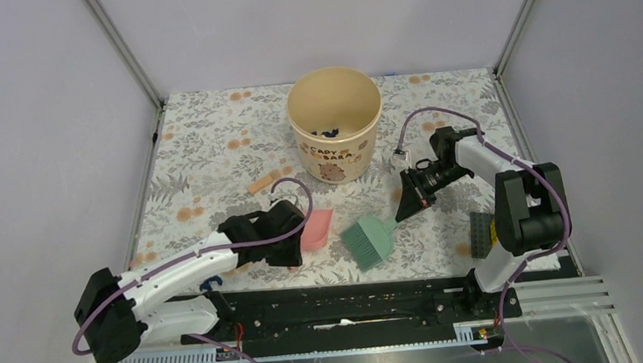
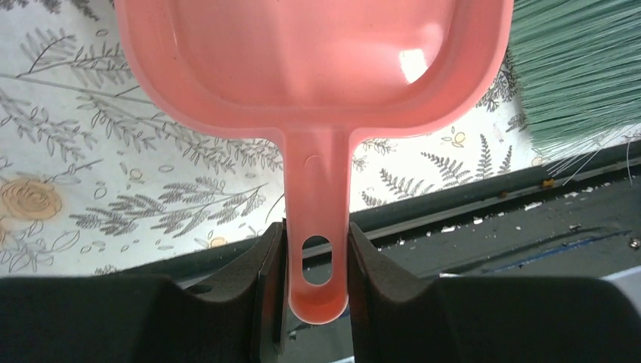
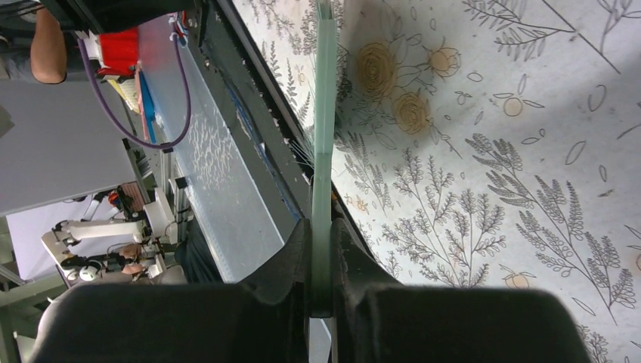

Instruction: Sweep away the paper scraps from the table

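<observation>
I will next use my left gripper to lower the pink dustpan (image 1: 317, 227) slightly toward the green brush onto the table and let go of the dustpan's handle, because the dustpan is empty.
My left gripper (image 1: 297, 238) is shut on the handle of a pink dustpan (image 1: 317, 227), which lies near the table's front edge. In the left wrist view the pan (image 2: 317, 76) is empty and its handle sits between my jaws (image 2: 317, 265). My right gripper (image 1: 409, 204) is shut on the handle of a green brush (image 1: 369, 240), whose bristles rest on the table (image 1: 210, 147) just right of the pan. The handle (image 3: 323, 151) shows edge-on in the right wrist view. Several dark blue paper scraps (image 1: 329, 132) lie inside the cream bucket (image 1: 337, 149). I see one on the table.
The cream bucket stands at the back centre. A tan strip (image 1: 261, 184) lies left of it. A dark grey studded baseplate (image 1: 481, 234) sits by the right arm's base. A black rail (image 1: 355, 301) runs along the front edge. Brush bristles (image 2: 582, 68) lie beside the pan.
</observation>
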Robot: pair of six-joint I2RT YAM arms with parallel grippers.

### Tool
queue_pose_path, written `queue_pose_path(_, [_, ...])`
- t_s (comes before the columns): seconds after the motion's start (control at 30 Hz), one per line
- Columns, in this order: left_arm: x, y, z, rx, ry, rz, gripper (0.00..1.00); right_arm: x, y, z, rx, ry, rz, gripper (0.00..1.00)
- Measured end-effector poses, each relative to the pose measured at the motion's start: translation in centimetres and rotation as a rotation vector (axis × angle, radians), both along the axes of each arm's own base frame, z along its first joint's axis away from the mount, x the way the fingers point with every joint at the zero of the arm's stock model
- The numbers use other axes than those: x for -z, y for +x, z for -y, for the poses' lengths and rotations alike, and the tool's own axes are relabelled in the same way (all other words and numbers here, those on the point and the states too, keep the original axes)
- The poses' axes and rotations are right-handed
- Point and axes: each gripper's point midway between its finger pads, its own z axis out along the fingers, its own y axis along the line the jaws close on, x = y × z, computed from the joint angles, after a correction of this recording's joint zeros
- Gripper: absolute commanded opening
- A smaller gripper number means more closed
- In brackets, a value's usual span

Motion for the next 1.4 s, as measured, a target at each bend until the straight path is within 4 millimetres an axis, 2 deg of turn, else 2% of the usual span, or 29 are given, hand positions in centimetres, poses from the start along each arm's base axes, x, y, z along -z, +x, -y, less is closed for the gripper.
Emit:
queue_pose_path(0.23, [1.8,0.4,1.1,0.039,0.052,0.008,0.28,0.9,0.8,0.1,0.044,-0.038,-0.009,0.16])
queue_pose_path(0.37, [2.2,0.6,1.3,0.049,0.071,0.018,0.36,1.4,1.0,0.1,0.059,-0.056,-0.031,0.26])
queue_pose_path(0.47, [2.2,0.6,1.5,0.056,0.068,0.029,0.39,1.6,1.2,0.2,0.067,-0.065,-0.031,0.44])
queue_pose_path(0.6, [2.1,0.5,1.7,0.072,0.073,0.052,0.53,1.9,1.4,0.3,0.078,-0.082,-0.030,0.57])
queue_pose_path(0.7, [1.8,0.3,1.9,0.094,0.068,0.070,0.59,2.1,1.7,0.4,0.086,-0.095,-0.023,0.69])
queue_pose_path(0.73, [1.6,0.2,2.0,0.101,0.062,0.075,0.60,2.2,1.8,0.5,0.091,-0.104,-0.015,0.76])
queue_pose_path(0.77, [1.4,0.2,2.1,0.106,0.059,0.079,0.61,2.2,1.8,0.6,0.096,-0.113,-0.003,0.79])
queue_pose_path(0.83, [1.0,0.2,2.1,0.111,0.057,0.088,0.63,1.9,2.1,0.9,0.110,-0.133,0.040,0.96])
queue_pose_path(0.9, [0.0,0.5,2.1,0.114,0.058,0.109,0.68,1.4,2.7,1.3,0.136,-0.167,0.113,1.00])
queue_pose_path(0.93, [-0.7,0.8,2.1,0.116,0.059,0.127,0.78,1.1,3.1,1.7,0.152,-0.188,0.165,1.00])
queue_pose_path(0.97, [-1.5,1.2,2.1,0.122,0.057,0.152,0.94,0.8,3.5,2.1,0.169,-0.212,0.219,1.00])
queue_pose_path(1.0, [-2.4,1.7,2.2,0.130,0.053,0.182,0.98,0.3,4.0,2.5,0.195,-0.238,0.284,1.00])
queue_pose_path(1.17, [-7.9,4.9,2.0,0.167,0.034,0.430,0.99,-2.4,6.4,4.4,0.320,-0.313,0.547,1.00])
queue_pose_path(1.3, [-11.2,7.2,0.7,0.165,0.065,0.624,0.99,-4.9,8.1,5.3,0.406,-0.332,0.693,1.00])
queue_pose_path(1.4, [-13.2,8.7,-0.4,0.126,0.069,0.776,0.99,-6.2,9.4,5.6,0.466,-0.341,0.735,1.00])
